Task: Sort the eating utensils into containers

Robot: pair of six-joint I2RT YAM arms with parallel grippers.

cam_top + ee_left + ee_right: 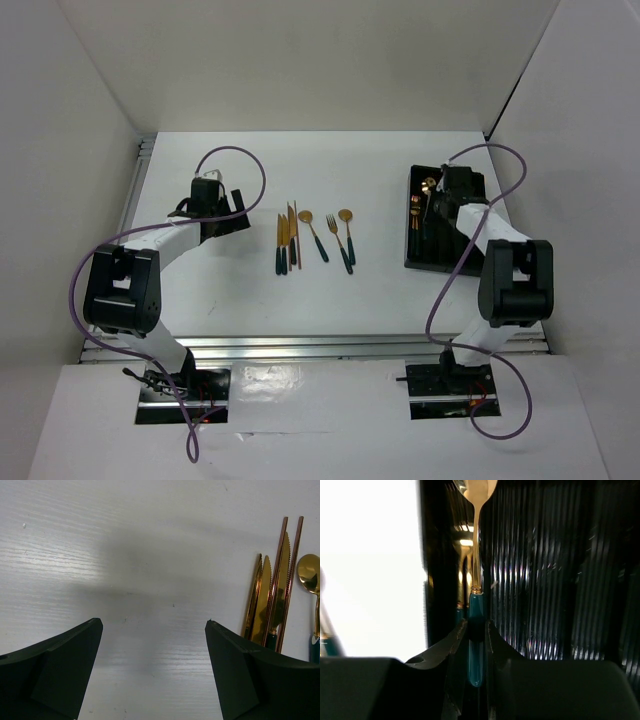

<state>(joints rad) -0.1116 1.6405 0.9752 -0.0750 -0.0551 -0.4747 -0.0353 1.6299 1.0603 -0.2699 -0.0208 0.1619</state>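
I will next lower my right gripper, easing it slightly back toward my base, and put the spoon down into the tray's ribbed section beside the gold forks, which is empty.
My right gripper [476, 630] is shut on the teal handle of a gold-headed spoon [476, 570]. It holds the spoon lengthwise over the left side of the black tray [545, 580], and another teal-handled piece lies in the compartment just left of it. From above, this gripper [432, 205] hovers over the tray [465, 255]. Loose utensils lie mid-table: knives and chopsticks [286, 240], a spoon [311, 234], a fork [338, 243] and another spoon [347, 233]. My left gripper [228, 212] stands open left of them. The left wrist view shows its gripper [155, 625] over bare table, with knives [270, 600], chopsticks [296, 575] and a spoon [310, 575] to the right.
White walls enclose the table on three sides. The tray sits near the right wall. Purple cables loop above both arms. A metal rail [300, 345] runs along the near edge.
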